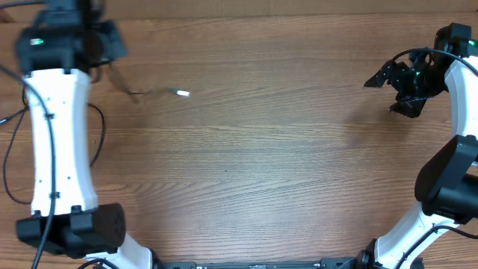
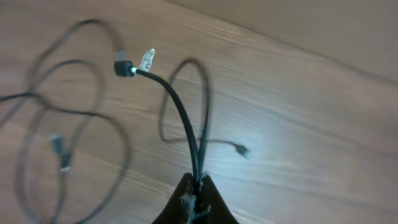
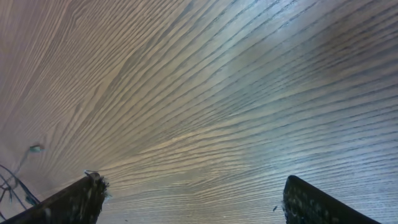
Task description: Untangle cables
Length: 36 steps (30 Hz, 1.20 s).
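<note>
Next I should move my left gripper toward the looped cables and release the thin black cable there, since those loops lie to the gripper's left in the overhead view.
In the left wrist view my left gripper is shut on a thin black cable that rises from the jaws to a plug with a silver tip. More thin black cables lie looped on the wood below, blurred; one ends in a small plug. In the overhead view the left gripper is at the far left and a silver-tipped plug lies to its right. My right gripper is open and empty at the far right; its fingers frame bare wood.
The wooden table fills the views. The left arm's white link with its own thick black cables runs down the left side. A bit of the cables shows at the left edge of the right wrist view.
</note>
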{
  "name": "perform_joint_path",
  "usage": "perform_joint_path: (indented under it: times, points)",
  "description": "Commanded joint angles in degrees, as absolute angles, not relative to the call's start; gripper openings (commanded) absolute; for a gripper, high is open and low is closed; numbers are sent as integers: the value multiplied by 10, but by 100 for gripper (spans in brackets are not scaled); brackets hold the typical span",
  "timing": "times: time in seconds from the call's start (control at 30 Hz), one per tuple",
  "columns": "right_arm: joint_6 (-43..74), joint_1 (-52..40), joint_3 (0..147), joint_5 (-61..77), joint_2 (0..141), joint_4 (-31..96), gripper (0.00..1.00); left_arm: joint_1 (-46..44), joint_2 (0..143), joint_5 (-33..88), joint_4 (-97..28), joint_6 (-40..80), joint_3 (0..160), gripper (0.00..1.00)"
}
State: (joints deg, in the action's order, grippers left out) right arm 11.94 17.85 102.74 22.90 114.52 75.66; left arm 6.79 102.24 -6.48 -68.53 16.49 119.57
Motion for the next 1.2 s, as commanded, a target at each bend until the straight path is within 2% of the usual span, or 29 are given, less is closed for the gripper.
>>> perform_joint_path:
  times: [0.0,0.17,0.3,0.37,0.47,0.5,0.6,0.7,0.83,1.0,1.17]
  points:
    - [115,176,1027,225,1149,755,89,151,1007,-86,-647,158,1204,4]
    - [115,176,1027,225,1149,756,89,256,1008,-94,-584,159,1204,4]
    - [115,176,1027,225,1149,754,89,267,1013,-94,-584,158,1204,7]
    - [115,176,1027,226,1149,753,90,264,1016,-94,-586,158,1204,21]
    - [115,176,1027,226,1149,754,90,256,1016,-94,-589,158,1204,69]
    - [114,175,1027,228,1149,755,90,255,1016,-94,-589,158,1204,72]
    - [86,167,1028,275,1147,756,89,252,1016,-93,-594,158,1204,72]
    - [77,153,1033,288,1131,756,89,250,1014,-81,-614,158,1204,68]
    - [67,104,1056,283,1074,759,92,223,1013,20,-669,147,1204,65]
    - [68,51,1070,263,1017,771,94,120,1013,43,-728,133,1204,64]
    - [68,20,1070,223,964,793,96,10,1012,25,-754,118,1204,68]
